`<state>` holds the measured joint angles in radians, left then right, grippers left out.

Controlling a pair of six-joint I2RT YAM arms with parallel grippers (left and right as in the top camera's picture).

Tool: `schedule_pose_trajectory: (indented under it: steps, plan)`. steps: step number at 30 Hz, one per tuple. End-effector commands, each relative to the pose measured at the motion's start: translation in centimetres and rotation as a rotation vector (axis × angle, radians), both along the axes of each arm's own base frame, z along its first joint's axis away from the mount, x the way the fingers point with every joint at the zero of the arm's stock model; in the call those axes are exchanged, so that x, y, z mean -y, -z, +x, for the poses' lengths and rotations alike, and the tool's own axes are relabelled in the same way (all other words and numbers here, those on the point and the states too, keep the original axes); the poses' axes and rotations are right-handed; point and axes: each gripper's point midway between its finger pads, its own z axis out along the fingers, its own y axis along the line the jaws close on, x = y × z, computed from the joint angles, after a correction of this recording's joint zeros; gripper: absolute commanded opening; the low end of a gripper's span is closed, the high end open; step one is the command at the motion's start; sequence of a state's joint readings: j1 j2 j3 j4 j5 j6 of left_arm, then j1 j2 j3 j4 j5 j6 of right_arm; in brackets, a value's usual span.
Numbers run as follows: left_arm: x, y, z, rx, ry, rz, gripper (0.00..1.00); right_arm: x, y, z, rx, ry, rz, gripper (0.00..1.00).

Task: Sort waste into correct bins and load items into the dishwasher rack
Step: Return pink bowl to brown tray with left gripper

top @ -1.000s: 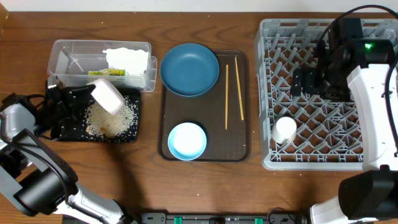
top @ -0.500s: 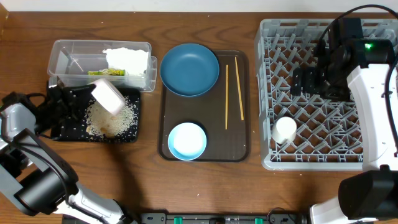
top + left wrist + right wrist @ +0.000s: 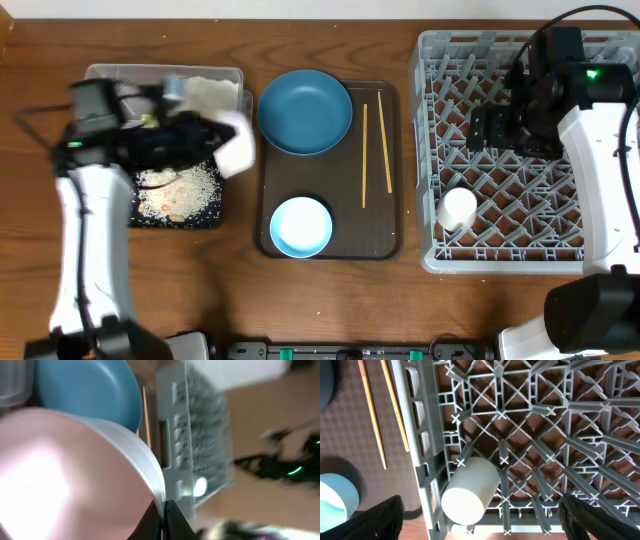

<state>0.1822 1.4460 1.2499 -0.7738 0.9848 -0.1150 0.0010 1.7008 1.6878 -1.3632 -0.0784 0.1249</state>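
The serving tray's bare middle [image 3: 345, 185] is below my left gripper, to the right in the overhead view. My left gripper should move that way and down and release the bowl there.
My left gripper [image 3: 213, 145] is shut on the rim of the cream bowl [image 3: 238, 150] and holds it tilted above the right edge of the black tray [image 3: 215, 215]. In the left wrist view the jaws [image 3: 163, 516] pinch the bowl's rim [image 3: 150, 465]. Rice-like scraps [image 3: 180, 190] lie in the black tray. White tissue [image 3: 212, 92] lies in the clear tub [image 3: 100, 75]; the wrapper is hidden by my arm. My right gripper [image 3: 484, 130] is open over the grey rack [image 3: 500, 250], where the white cup [image 3: 458, 210] lies on its side. In the right wrist view the cup [image 3: 470, 491] lies ahead of the open jaws [image 3: 482, 520].
The brown serving tray [image 3: 385, 235] holds the dark blue plate [image 3: 305, 110], the light blue bowl [image 3: 300, 225] and two chopsticks [image 3: 364, 155]. The plate also shows in the left wrist view [image 3: 90, 390], the chopsticks in the right wrist view [image 3: 372, 420].
My left arm has swung up over the tub and carried the cream bowl to the right, from over the black tray towards the brown tray. The right arm has not moved.
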Motion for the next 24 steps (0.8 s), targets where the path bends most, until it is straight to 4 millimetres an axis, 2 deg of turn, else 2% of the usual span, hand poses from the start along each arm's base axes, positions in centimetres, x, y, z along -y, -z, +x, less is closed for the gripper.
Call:
schedule_pose_trajectory:
  steps: [1,9,13,18,24]
  plan:
    - [1.5,2.3,0.8,0.038,-0.004,0.286,0.06,-0.2,-0.6,0.2,0.021,-0.013,0.0,0.96]
    - [12.1,5.1,-0.1,0.173,0.216,0.536,0.06,-0.2,-0.6,0.2,0.02,-0.013,0.0,0.97]
    - [16.4,6.8,-0.5,0.256,0.273,0.645,0.06,-0.2,-0.5,0.1,0.017,-0.013,0.0,0.97]
    - [19.4,10.5,-1.9,0.256,0.346,0.77,0.06,-0.2,-0.5,-0.2,0.002,-0.013,0.0,0.97]
    - [21.1,14.7,-3.6,0.197,0.439,0.828,0.06,-0.2,-0.5,-0.3,0.001,-0.013,0.0,0.97]
